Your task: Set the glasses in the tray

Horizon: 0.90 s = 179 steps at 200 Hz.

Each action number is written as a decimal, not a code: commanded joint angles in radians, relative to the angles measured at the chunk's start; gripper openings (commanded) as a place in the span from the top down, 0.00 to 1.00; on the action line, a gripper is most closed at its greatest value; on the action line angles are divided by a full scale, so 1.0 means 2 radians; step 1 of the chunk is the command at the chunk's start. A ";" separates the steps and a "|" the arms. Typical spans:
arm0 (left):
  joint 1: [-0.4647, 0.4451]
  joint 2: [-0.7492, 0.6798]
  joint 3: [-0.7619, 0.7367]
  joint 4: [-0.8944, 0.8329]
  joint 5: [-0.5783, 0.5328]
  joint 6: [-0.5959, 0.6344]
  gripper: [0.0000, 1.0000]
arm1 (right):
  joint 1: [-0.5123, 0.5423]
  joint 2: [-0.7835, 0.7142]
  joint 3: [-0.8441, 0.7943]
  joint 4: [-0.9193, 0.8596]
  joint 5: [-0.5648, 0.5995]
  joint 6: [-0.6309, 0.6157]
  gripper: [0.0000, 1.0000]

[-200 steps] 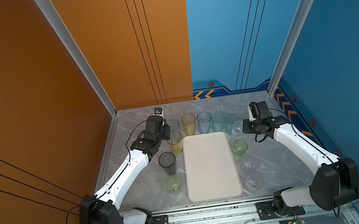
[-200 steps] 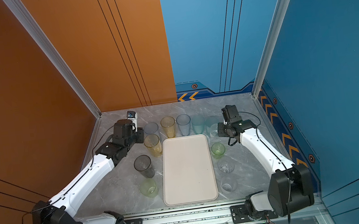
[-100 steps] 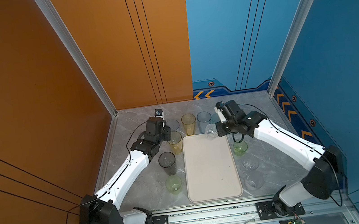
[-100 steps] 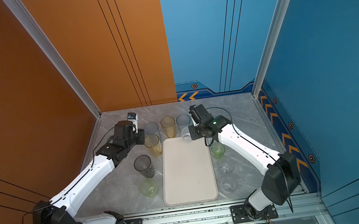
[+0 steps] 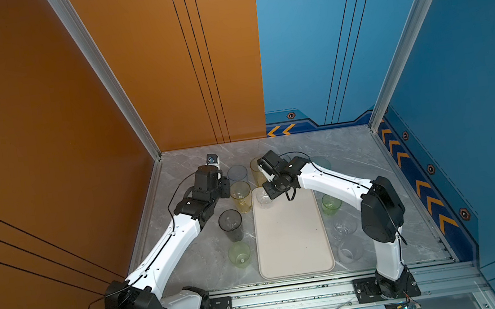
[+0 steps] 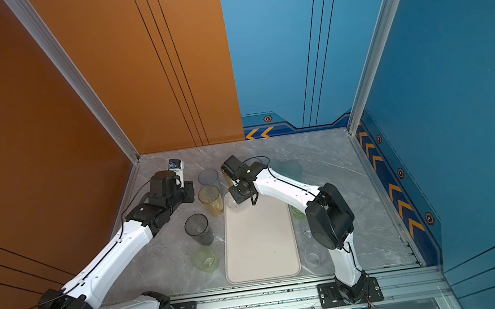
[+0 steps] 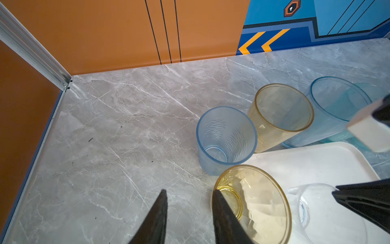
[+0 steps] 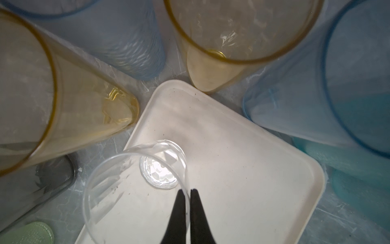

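The tray's corner by the yellow glasses point(image 8: 171, 102) is below and outward of the right gripper, so the gripper should ease outward and down to let go of the clear glass.
The cream-white tray point(image 5: 293, 240) point(image 6: 260, 251) lies in the middle of the table. My right gripper point(image 5: 269, 191) point(image 8: 187, 191) is shut on the rim of a clear glass point(image 5: 263, 200) point(image 6: 235, 204) point(image 8: 160, 173) at the tray's far left corner point(image 8: 168, 88). I cannot tell whether its base touches the tray floor. My left gripper point(image 5: 226, 187) point(image 7: 190, 194) stands open with only bare table between its fingers, right beside a yellow glass point(image 5: 241, 195) point(image 7: 253, 202). One fingertip point(image 7: 217, 196) overlaps that glass's rim in the left wrist view.
Left of the tray stand a pale blue glass point(image 5: 237, 173), a smoky grey one point(image 5: 231, 224) and a green one point(image 5: 239, 253). Behind it are a yellow point(image 7: 280, 109), a blue point(image 7: 337, 101) and a teal glass point(image 5: 320, 163). On its right stand a green point(image 5: 331, 203) and two clear glasses point(image 5: 345, 230).
My right arm has swung from the table's right side across to the tray's far left corner, carrying the clear glass. The left arm has barely moved.
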 commanded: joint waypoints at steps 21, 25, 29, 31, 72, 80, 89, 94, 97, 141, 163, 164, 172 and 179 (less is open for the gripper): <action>0.013 -0.021 -0.011 -0.008 0.019 -0.003 0.63 | -0.008 0.043 0.059 -0.028 0.014 -0.013 1.00; 0.014 -0.022 -0.012 -0.009 0.020 -0.003 0.63 | -0.009 0.043 0.063 -0.029 0.014 -0.013 1.00; 0.015 -0.023 -0.012 -0.009 0.020 -0.002 0.63 | -0.009 0.057 0.066 -0.030 0.014 -0.014 1.00; 0.016 -0.024 -0.011 -0.010 0.021 -0.002 0.63 | -0.010 0.059 0.068 -0.030 0.013 -0.015 1.00; 0.024 -0.032 -0.015 -0.013 0.023 -0.001 0.63 | -0.018 0.086 0.091 -0.037 0.014 -0.018 1.00; 0.025 -0.031 -0.014 -0.013 0.024 -0.001 0.63 | -0.021 0.089 0.095 -0.038 0.013 -0.018 1.00; 0.026 -0.031 -0.014 -0.013 0.024 -0.001 0.63 | -0.022 0.092 0.097 -0.038 0.011 -0.019 1.00; 0.026 -0.031 -0.014 -0.013 0.024 -0.002 0.63 | -0.022 0.093 0.097 -0.038 0.010 -0.019 1.00; 0.026 -0.031 -0.014 -0.014 0.024 -0.001 0.63 | -0.022 0.093 0.098 -0.038 0.009 -0.019 1.00; 0.028 -0.028 -0.013 -0.013 0.026 -0.001 0.63 | -0.022 0.101 0.103 -0.038 -0.004 -0.017 1.00; 0.028 -0.024 -0.013 -0.013 0.028 -0.002 0.62 | -0.022 0.106 0.107 -0.038 -0.005 -0.017 1.00; 0.028 -0.024 -0.013 -0.013 0.028 -0.002 0.62 | -0.022 0.106 0.107 -0.038 -0.005 -0.017 1.00; 0.029 -0.023 -0.012 -0.013 0.029 -0.002 0.62 | -0.022 0.108 0.107 -0.038 -0.007 -0.016 1.00; 0.029 -0.023 -0.013 -0.013 0.029 -0.002 0.62 | -0.022 0.109 0.109 -0.038 -0.006 -0.015 1.00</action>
